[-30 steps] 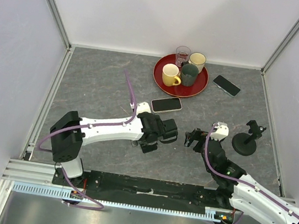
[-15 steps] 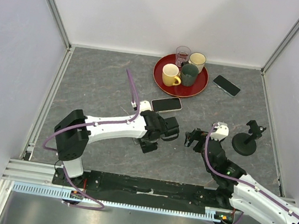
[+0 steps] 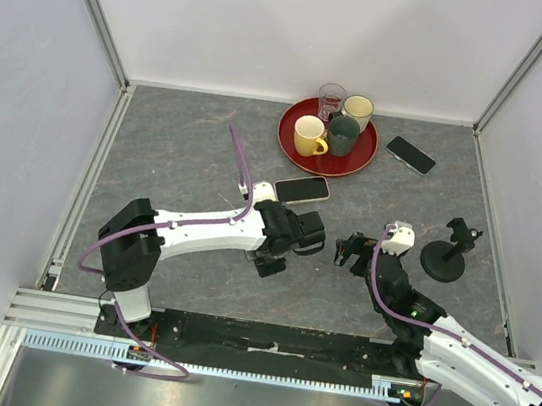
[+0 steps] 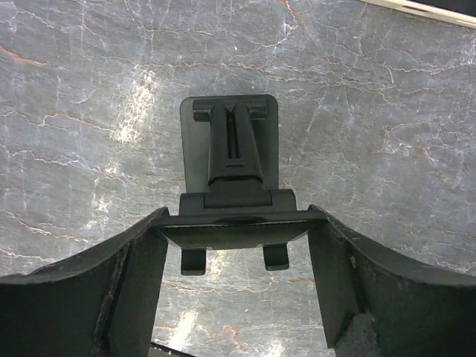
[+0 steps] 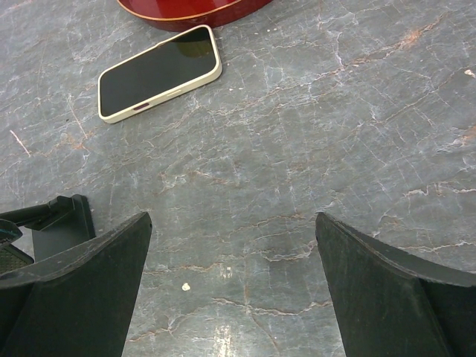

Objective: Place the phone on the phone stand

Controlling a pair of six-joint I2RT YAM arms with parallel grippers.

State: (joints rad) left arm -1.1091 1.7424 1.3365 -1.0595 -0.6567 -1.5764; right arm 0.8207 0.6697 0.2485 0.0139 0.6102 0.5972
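Note:
My left gripper will move the stand outward, to the left in the top view, and let go of it on the bare table (image 3: 221, 128) next to the tray.
A black folding phone stand (image 4: 232, 160) sits on the grey marble table, its back plate spanning the gap between the fingers of my left gripper (image 4: 239, 223). Both plate edges meet the inner finger faces, so the gripper is shut on it. From above, the left gripper (image 3: 307, 234) covers most of the stand. A cream-cased phone (image 3: 301, 189) lies flat, screen up, just beyond that gripper; the right wrist view shows the same phone (image 5: 160, 73). My right gripper (image 3: 348, 251) stands open over bare table (image 5: 232, 219), right of the stand (image 5: 63, 223).
A red tray (image 3: 356, 160) holding several cups stands at the back. Right of it lies a second, dark phone (image 3: 411, 154). A black round-based holder (image 3: 445, 256) stands at the far right. White walls close in three sides.
My left gripper moved slightly forward over the stand and its fingers closed in onto the stand's plate. The right arm has not moved.

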